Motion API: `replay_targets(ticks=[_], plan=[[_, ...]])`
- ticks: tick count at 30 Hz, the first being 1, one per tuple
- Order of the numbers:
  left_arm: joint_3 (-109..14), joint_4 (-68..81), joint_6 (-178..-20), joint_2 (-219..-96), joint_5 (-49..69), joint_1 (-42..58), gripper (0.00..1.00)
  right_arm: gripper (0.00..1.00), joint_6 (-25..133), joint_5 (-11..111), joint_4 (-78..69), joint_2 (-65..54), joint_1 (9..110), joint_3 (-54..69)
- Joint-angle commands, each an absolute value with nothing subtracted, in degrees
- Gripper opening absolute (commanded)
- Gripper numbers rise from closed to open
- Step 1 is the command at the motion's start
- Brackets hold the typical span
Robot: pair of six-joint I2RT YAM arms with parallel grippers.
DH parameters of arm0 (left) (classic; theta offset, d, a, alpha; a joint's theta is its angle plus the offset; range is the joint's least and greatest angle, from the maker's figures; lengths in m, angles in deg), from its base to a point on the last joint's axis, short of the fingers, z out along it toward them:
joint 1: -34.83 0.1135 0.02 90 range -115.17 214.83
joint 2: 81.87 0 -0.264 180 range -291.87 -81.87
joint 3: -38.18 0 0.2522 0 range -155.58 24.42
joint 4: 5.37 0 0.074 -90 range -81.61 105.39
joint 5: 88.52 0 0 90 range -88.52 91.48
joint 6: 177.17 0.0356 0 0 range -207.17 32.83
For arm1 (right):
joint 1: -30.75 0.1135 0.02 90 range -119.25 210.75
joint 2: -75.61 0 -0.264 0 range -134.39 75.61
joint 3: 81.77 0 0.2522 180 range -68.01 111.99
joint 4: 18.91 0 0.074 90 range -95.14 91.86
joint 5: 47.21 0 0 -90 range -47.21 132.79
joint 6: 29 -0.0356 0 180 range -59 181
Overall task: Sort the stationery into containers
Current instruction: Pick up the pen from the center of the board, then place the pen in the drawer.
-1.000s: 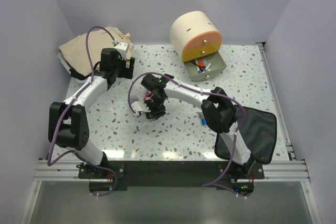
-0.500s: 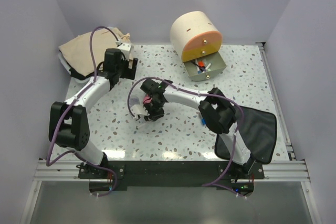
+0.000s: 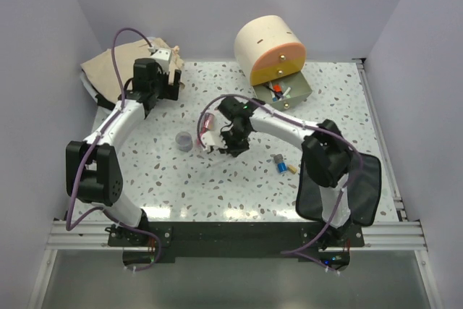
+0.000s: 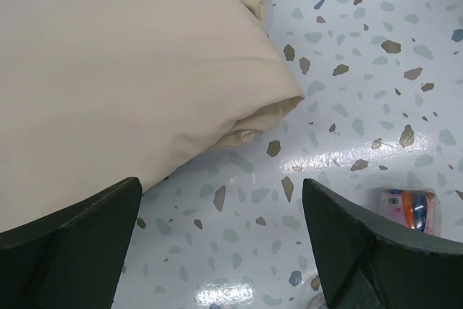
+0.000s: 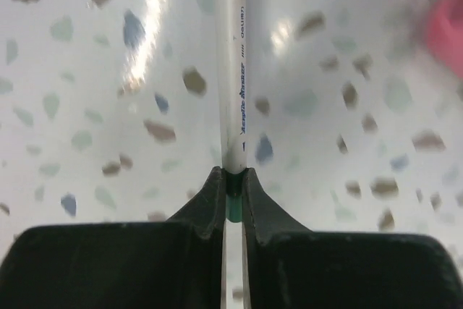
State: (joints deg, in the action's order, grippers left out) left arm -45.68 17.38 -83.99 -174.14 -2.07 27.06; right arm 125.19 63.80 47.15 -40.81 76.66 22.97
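Note:
I will raise my right gripper and move it outward, to the right in the top view, to let go of the white pen over the open drawer point(image 3: 283, 92), because there are already pens inside.
My right gripper point(image 3: 230, 137) is shut on a thin white pen with green ends point(image 5: 231, 70), held low over the speckled table point(image 3: 217, 179); the jaws pinch its green end point(image 5: 231, 175). A pink item point(image 3: 206, 130) lies just left of the gripper. A tiny grey pot point(image 3: 184, 140) stands further left. Small blue point(image 3: 278, 162) and yellow point(image 3: 292, 168) pieces lie to the right. The cream cylindrical box point(image 3: 269, 45) has its drawer point(image 3: 283, 92) pulled out with pens inside. The black pouch point(image 3: 364, 187) lies at the near right. My left gripper point(image 3: 158, 85) is open and empty point(image 4: 221, 200).
A cream cloth bag point(image 3: 116, 66) lies at the far left corner, and it fills the upper left of the left wrist view point(image 4: 108, 56). A small pink item with orange and blue print point(image 4: 409, 209) lies on the table by the left gripper's right finger.
My right gripper has moved right and away with the pen, uncovering the grey pot. My left gripper has moved back towards the cloth bag.

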Motion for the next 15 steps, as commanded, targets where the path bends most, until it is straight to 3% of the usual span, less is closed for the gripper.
replay_targets(ticks=[1, 5, 15], plan=[[-49.57, 14.9, -81.72, -176.43, -0.46, 27.97, 0.97, 0.0, 120.35, 59.05, 51.9, -28.64, 68.12, 25.59], [-52.65, 14.81, -83.13, -178.9, 1.48, 27.97, 0.97, 0.0, 115.94, 52.21, 50.24, -27.13, 60.04, 26.92], [-56.17, 14.54, -85.33, -181.45, 5.61, 27.97, 0.95, 0.0, 112.16, 35.15, 36.08, -29.59, 51.93, 24.8]])
